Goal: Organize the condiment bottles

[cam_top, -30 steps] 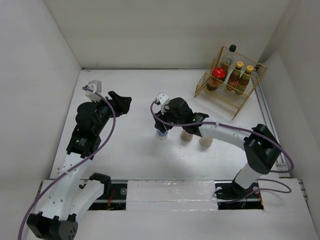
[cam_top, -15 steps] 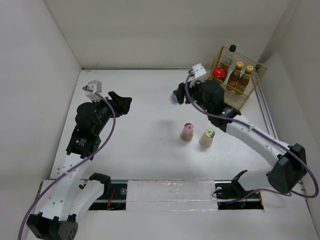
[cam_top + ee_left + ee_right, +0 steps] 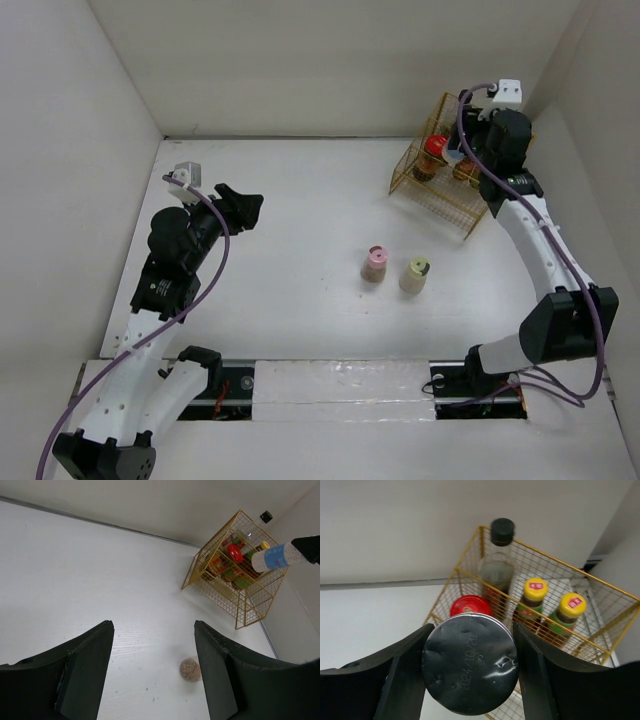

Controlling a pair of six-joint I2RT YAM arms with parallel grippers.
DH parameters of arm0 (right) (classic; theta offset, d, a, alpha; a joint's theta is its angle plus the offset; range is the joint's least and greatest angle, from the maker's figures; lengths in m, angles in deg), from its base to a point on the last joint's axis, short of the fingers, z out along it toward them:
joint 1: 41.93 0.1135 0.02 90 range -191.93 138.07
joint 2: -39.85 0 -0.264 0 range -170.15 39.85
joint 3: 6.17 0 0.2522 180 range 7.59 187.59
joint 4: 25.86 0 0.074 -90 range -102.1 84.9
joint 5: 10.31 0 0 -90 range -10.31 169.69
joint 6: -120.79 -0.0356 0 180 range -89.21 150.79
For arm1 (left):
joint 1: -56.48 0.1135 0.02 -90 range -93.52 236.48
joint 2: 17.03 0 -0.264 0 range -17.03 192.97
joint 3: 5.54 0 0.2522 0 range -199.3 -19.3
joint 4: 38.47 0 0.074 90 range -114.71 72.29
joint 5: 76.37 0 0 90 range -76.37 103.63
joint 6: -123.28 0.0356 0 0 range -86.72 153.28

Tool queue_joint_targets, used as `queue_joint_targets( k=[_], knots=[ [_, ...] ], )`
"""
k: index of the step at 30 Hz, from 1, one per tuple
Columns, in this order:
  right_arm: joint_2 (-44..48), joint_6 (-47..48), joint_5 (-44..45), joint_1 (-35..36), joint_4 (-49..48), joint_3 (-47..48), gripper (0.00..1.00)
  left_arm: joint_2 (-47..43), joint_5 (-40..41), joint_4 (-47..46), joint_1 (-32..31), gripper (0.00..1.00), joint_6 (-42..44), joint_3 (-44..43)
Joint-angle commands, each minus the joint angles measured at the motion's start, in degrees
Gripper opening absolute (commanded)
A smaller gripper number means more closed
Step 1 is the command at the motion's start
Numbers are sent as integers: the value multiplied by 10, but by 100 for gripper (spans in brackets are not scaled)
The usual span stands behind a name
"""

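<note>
The bottle will go down into the basket's near row [image 3: 449,184], beside the red-capped jar, with my right gripper lowering it.
My right gripper [image 3: 472,150] is shut on a silver-ended bottle [image 3: 470,662] with a blue label [image 3: 272,557] and holds it above the yellow wire basket [image 3: 440,200] at the back right. In the basket stand a red-capped jar [image 3: 470,605], a black-capped bottle [image 3: 502,530] and two yellow-capped bottles [image 3: 536,590]. A pink-capped bottle [image 3: 375,262] and a cream-capped bottle [image 3: 415,272] stand upright on the table's middle. My left gripper [image 3: 240,205] is open and empty over the left side, far from them.
White walls close in the table at the back, left and right. The basket [image 3: 600,587] sits tilted in the back right corner, next to the right wall. The table's front edge runs along the arm bases.
My right arm has carried the blue-labelled bottle from the table's middle, beside the pink and cream ones, up and back to above the basket. My left arm has not moved.
</note>
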State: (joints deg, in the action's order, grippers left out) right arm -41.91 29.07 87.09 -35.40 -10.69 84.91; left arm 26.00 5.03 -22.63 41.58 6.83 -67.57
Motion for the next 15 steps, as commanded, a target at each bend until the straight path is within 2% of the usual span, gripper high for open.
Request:
queue_joint_targets(
  k=[1, 7, 15],
  knots=[
    [5, -3, -17, -29, -26, 47, 32, -4, -8, -30, 3, 61, -3, 4],
    [-47, -8, -33, -74, -26, 78, 32, -4, -8, -30, 3, 61, -3, 4],
    [-96, -20, -40, -85, -44, 72, 32, -4, -3, -30, 3, 61, -3, 4]
  ],
)
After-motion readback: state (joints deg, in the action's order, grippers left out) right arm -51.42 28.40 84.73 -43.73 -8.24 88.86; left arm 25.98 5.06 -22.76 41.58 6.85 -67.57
